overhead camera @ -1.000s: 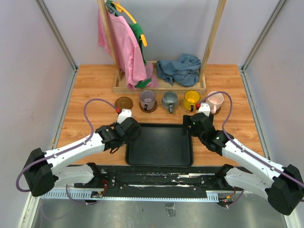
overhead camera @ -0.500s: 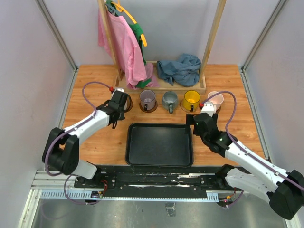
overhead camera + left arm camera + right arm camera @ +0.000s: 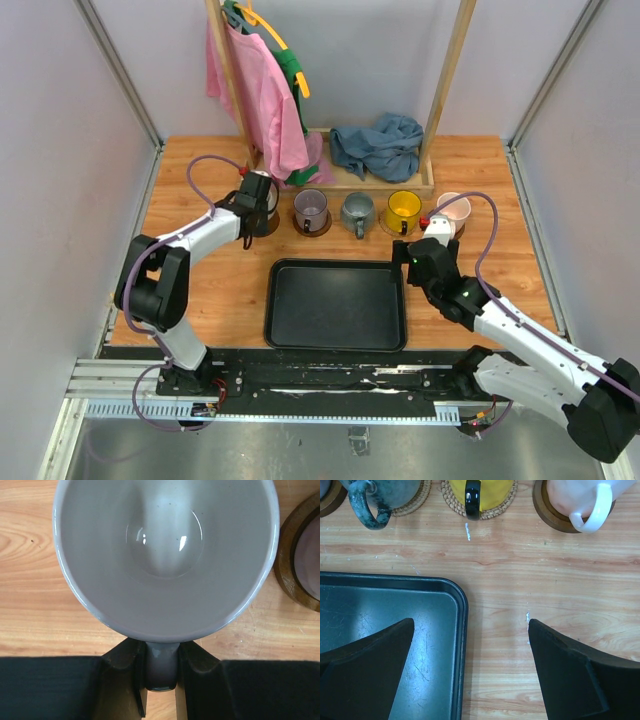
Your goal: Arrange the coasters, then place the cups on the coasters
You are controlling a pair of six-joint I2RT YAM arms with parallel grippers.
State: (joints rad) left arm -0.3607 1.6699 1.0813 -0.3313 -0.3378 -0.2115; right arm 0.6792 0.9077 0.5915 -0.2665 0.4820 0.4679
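Note:
My left gripper will next shift a little as it goes down and put the light grey cup on the coaster (image 3: 268, 222) beside the purple cup's, because it is not quite lined up above it yet.
My left gripper (image 3: 161, 652) is shut on the handle of the light grey cup (image 3: 165, 555), which fills the left wrist view. In the top view this cup (image 3: 262, 189) is at the left end of the row, and the coaster there is hidden under it. To its right stand the purple cup (image 3: 310, 208) on a dark brown coaster (image 3: 295, 565), the grey-blue cup (image 3: 385, 490) and yellow cup (image 3: 480, 487) on tan coasters (image 3: 497, 510), and the pink cup (image 3: 575, 495) on a dark brown coaster (image 3: 547, 517). My right gripper (image 3: 470, 650) is open over the tray's right edge.
The black tray (image 3: 335, 303) lies in the middle near the arms. A wooden rack (image 3: 340, 180) with hanging clothes and a blue cloth (image 3: 378, 145) stands just behind the row of cups. Walls close in both sides.
The left arm has swung from the tray's left edge to the back left, carrying the light grey cup over the empty dark coaster. The right arm has barely moved.

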